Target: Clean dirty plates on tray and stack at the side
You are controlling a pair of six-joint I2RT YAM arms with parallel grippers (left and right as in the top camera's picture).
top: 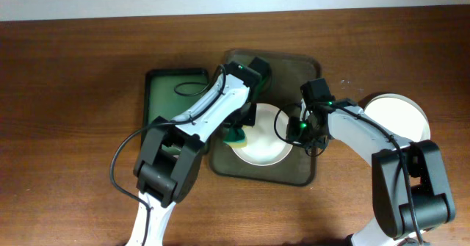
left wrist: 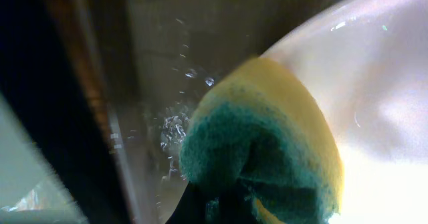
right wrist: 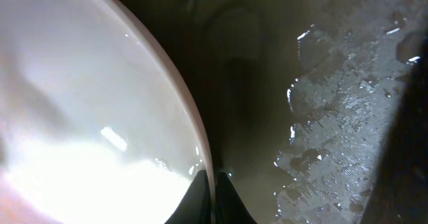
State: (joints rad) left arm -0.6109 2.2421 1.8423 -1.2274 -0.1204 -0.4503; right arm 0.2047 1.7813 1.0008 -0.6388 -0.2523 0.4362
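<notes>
I should next lift my left gripper and sponge [left wrist: 267, 144] off the plate, and then I should lower them at the green tray.
A white plate [top: 266, 139] lies on the dark wet tray [top: 302, 174]. My left gripper [top: 236, 134] is shut on a yellow and green sponge [left wrist: 267, 144] and presses it on the plate's left edge [left wrist: 374, 70]. My right gripper [top: 299, 131] is shut on the plate's right rim [right wrist: 204, 144], one finger on each side of it. The tray floor [right wrist: 334, 103] beside the rim is wet with droplets. A stack of clean white plates [top: 400, 117] sits on the table at the right.
A green tray [top: 158, 92] lies left of the dark tray, partly under my left arm. The brown wooden table [top: 66, 128] runs all around. Cables hang along both arms.
</notes>
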